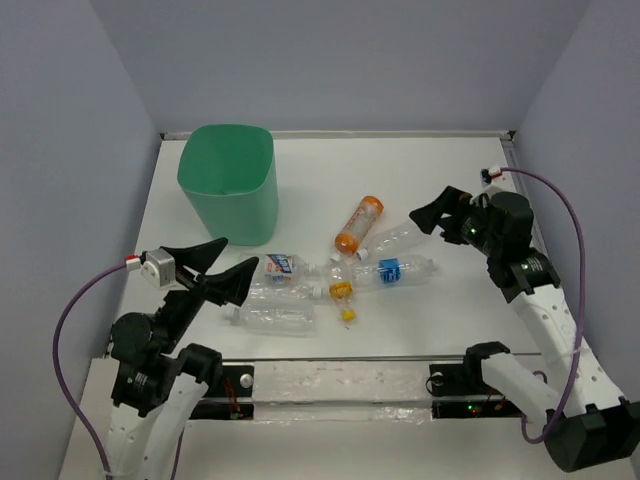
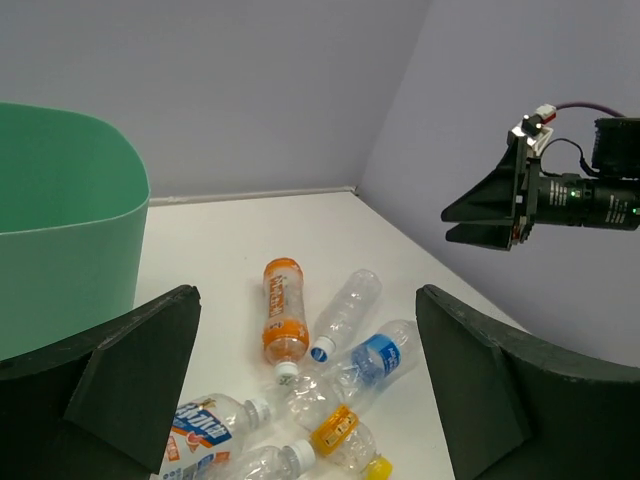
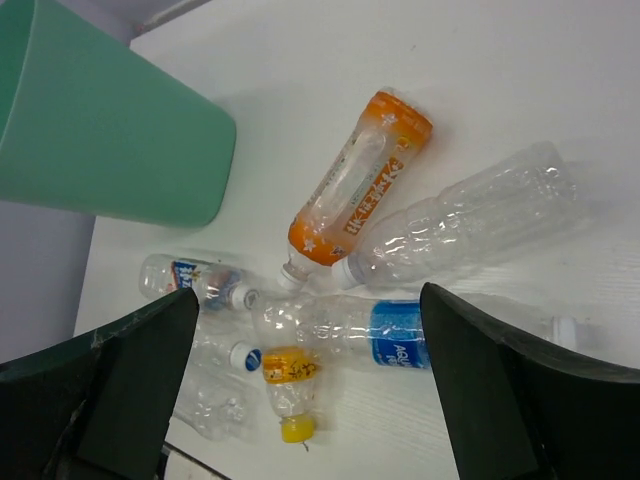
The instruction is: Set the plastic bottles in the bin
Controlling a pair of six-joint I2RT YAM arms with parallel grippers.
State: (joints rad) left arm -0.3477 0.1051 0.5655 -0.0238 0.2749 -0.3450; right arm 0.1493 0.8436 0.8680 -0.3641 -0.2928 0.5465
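The orange-labelled bottle's uncrowded far end (image 1: 368, 210) (image 3: 394, 126) is below and to the left in the top view. My right gripper should go down that way next, so its fingers are on both sides of it.
The mint-green bin (image 1: 228, 180) stands upright at the table's far left; it also shows in the left wrist view (image 2: 60, 220) and the right wrist view (image 3: 110, 130). Several plastic bottles lie in a cluster mid-table: an orange-labelled one (image 1: 359, 224), a clear one (image 1: 400, 240), a blue-labelled one (image 1: 392, 271), a yellow-capped one (image 1: 342, 292), a blue-and-orange-labelled one (image 1: 280, 268) and a clear one (image 1: 275, 317). My left gripper (image 1: 215, 268) is open and empty, left of the cluster. My right gripper (image 1: 432, 220) is open and empty, just right of the clear bottle.
Pale walls close the table (image 1: 300, 160) on the left, back and right. A metal rail (image 1: 340, 380) runs along the near edge between the arm bases. The right gripper shows in the left wrist view (image 2: 480, 215), raised above the table.
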